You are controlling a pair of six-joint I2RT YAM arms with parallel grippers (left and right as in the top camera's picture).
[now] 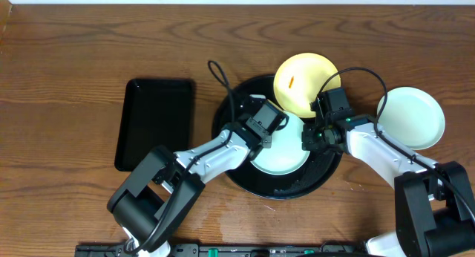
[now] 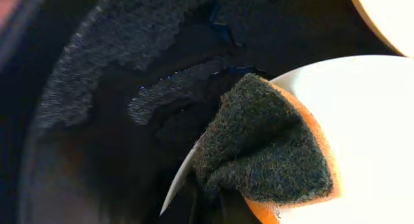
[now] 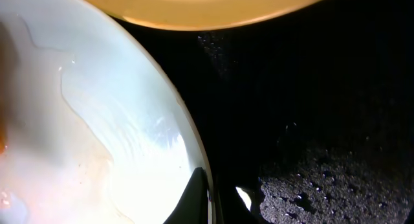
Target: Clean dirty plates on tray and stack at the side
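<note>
The rectangular black tray (image 1: 157, 123) has no dishes in it. I will lift my left gripper off the plate, carry the sponge over that tray and lower it to let go there.
A pale mint-blue plate (image 1: 282, 154) lies in the round black tray (image 1: 245, 179). My right gripper (image 1: 312, 137) is shut on its right rim; in the right wrist view one finger (image 3: 196, 198) lies over the plate's (image 3: 97, 120) wet inner edge. My left gripper (image 1: 269, 127) is shut on a sponge (image 2: 265, 149), dark green scouring face out and orange foam behind, pressed on the plate's (image 2: 369, 140) left edge. A pale yellow plate (image 1: 304, 82) with a small orange smear rests on the tray's far rim. A second mint-blue plate (image 1: 412, 117) sits on the table at the right.
A smaller rectangular black tray (image 1: 156, 123) lies on the wooden table to the left of the round one. The round tray's floor (image 2: 129, 88) is wet with droplets and foam. Both arms reach in from the near edge.
</note>
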